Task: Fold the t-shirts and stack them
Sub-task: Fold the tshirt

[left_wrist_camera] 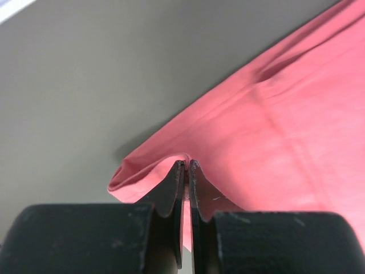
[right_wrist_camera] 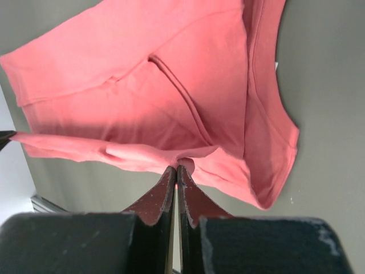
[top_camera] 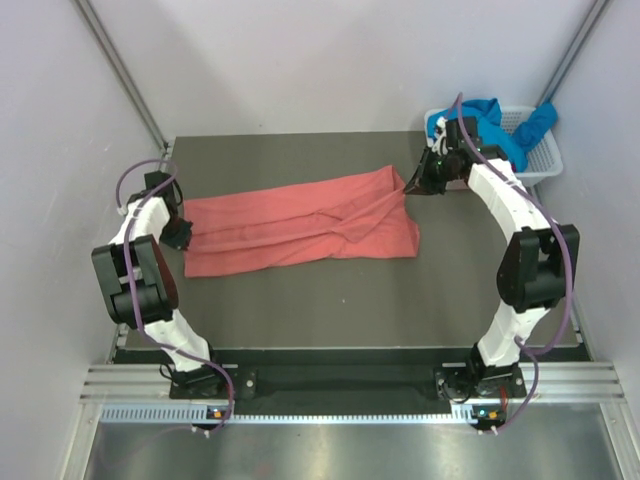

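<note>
I will next move my left gripper slightly outward and down onto the t-shirt's end to flatten its hem corner, since its held edge stretches above the cloth.
A salmon-pink t-shirt (top_camera: 300, 225) lies stretched across the dark table, folded lengthwise into a long band. My left gripper (top_camera: 180, 232) is at its left end, shut on a pinch of the cloth's edge (left_wrist_camera: 171, 165). My right gripper (top_camera: 412, 180) is at the far right end, shut on the shirt's edge (right_wrist_camera: 194, 160). In the right wrist view the pink t-shirt (right_wrist_camera: 142, 85) spreads out ahead of the jaws, a seam running across it. A bright blue t-shirt (top_camera: 495, 125) hangs out of the basket at the back right.
A white slotted plastic basket (top_camera: 545, 165) stands off the table's back right corner, just behind my right arm. The dark table (top_camera: 330, 300) is bordered by grey walls on both sides and a metal rail at the front.
</note>
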Controlling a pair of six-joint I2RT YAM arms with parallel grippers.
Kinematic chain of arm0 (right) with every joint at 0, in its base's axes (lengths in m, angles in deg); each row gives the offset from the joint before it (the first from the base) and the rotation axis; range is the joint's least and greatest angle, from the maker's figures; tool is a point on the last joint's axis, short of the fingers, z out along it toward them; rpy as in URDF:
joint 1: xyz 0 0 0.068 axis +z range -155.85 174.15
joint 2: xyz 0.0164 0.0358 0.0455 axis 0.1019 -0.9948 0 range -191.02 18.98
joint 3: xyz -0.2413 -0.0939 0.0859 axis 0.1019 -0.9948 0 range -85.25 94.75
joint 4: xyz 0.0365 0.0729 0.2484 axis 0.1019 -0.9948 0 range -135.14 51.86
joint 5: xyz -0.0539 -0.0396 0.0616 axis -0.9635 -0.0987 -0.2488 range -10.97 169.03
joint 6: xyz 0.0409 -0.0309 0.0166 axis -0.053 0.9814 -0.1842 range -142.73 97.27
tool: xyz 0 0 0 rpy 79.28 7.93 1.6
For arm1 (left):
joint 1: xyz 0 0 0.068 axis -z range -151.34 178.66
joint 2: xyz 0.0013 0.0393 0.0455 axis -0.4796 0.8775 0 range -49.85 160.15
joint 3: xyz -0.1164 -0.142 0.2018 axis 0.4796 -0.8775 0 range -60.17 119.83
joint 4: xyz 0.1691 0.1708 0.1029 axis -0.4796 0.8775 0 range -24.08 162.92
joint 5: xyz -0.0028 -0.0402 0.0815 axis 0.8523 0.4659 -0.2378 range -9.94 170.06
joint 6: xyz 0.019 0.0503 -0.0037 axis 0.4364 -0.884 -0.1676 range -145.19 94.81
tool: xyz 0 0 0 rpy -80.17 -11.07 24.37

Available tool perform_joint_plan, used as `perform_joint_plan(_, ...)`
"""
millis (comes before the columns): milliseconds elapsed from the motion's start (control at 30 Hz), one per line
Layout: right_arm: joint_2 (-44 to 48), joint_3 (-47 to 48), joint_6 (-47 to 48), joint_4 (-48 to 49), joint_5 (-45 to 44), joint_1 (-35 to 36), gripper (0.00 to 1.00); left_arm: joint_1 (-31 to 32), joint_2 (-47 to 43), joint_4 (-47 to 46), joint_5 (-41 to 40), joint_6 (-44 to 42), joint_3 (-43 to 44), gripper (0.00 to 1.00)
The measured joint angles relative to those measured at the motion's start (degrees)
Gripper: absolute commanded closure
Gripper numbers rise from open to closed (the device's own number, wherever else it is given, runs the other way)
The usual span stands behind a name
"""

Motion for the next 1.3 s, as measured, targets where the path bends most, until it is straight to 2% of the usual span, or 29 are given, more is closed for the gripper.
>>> perform_joint_plan(467,-9.5,8.5,0.0,1.2,1.1,-0.1,1.00,0.1,8.1,0.0,0.1,0.0,8.2,1.00)
perform_joint_plan(1300,-21.7,18.5,-0.7,1.9,2.8,-1.3,1.00,0.8,16.1,0.2,0.1,0.0,15.7,1.00)
